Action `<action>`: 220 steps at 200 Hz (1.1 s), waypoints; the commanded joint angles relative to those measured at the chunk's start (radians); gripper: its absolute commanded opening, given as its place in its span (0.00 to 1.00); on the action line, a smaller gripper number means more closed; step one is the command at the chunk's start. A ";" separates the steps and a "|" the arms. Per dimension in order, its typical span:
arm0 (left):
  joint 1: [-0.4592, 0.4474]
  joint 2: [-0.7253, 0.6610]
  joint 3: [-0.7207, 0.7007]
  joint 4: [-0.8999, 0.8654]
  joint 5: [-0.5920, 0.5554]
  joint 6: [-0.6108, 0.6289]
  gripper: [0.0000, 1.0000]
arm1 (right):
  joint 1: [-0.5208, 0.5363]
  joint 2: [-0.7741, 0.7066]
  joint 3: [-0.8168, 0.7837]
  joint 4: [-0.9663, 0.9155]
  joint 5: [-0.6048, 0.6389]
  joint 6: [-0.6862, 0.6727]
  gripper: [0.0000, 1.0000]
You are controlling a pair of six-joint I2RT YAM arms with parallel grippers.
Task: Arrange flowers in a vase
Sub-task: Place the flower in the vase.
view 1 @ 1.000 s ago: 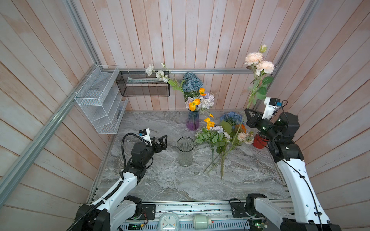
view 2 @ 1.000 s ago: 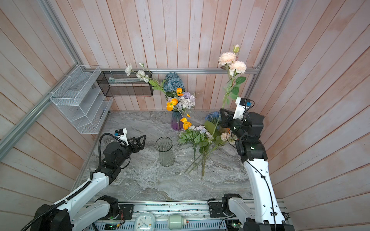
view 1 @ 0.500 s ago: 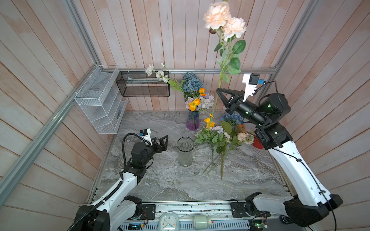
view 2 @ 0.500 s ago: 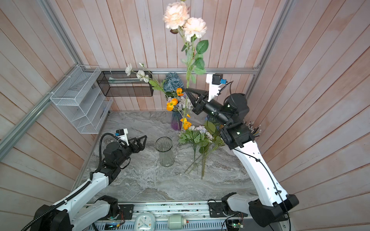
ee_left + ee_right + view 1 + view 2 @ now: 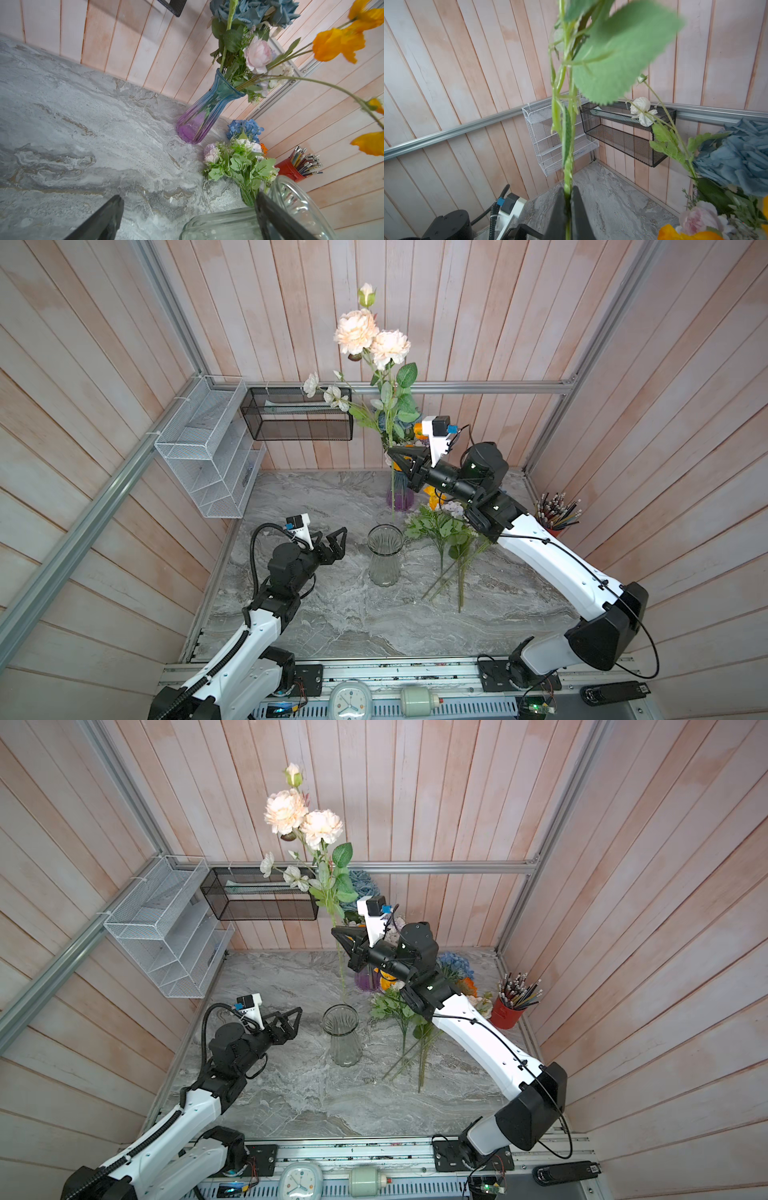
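My right gripper lowers to the vase's rim next and releases the stem, as the vase's opening (image 5: 386, 539) lies below the gripper and the stem's end is above the opening.
My right gripper (image 5: 390, 452) (image 5: 335, 932) (image 5: 568, 199) is shut on the green stem of the peach roses (image 5: 370, 337) (image 5: 303, 817), held upright high over the table. The stem's lower end (image 5: 393, 512) hangs just above and behind the rim of the empty clear glass vase (image 5: 384, 556) (image 5: 341, 1036) (image 5: 234, 222). My left gripper (image 5: 338, 540) (image 5: 293, 1017) (image 5: 189, 199) stands open and empty to the left of that vase, apart from it. More flowers (image 5: 449, 531) (image 5: 399, 1006) (image 5: 241, 162) lie on the marble to the vase's right.
A purple-blue vase (image 5: 400, 497) (image 5: 199, 116) full of flowers stands at the back, behind the held stem. A red cup of pencils (image 5: 555, 518) (image 5: 509, 1011) sits by the right wall. A white wire rack (image 5: 208, 456) and a black mesh shelf (image 5: 297, 418) hang on the walls.
My right arm has lifted the peach roses away from the right wall and carried them left, to above the clear vase. The left arm has drawn back a little.
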 commanded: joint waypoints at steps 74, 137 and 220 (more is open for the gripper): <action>0.004 0.003 0.005 0.008 0.020 -0.010 1.00 | 0.136 -0.062 -0.488 0.360 0.169 -0.159 0.00; 0.000 -0.095 -0.038 0.022 0.159 -0.026 1.00 | 0.166 -0.051 -0.615 0.340 0.250 -0.143 0.00; -0.101 -0.129 -0.012 -0.004 0.221 -0.014 1.00 | 0.174 -0.040 -0.608 0.168 0.254 -0.112 0.11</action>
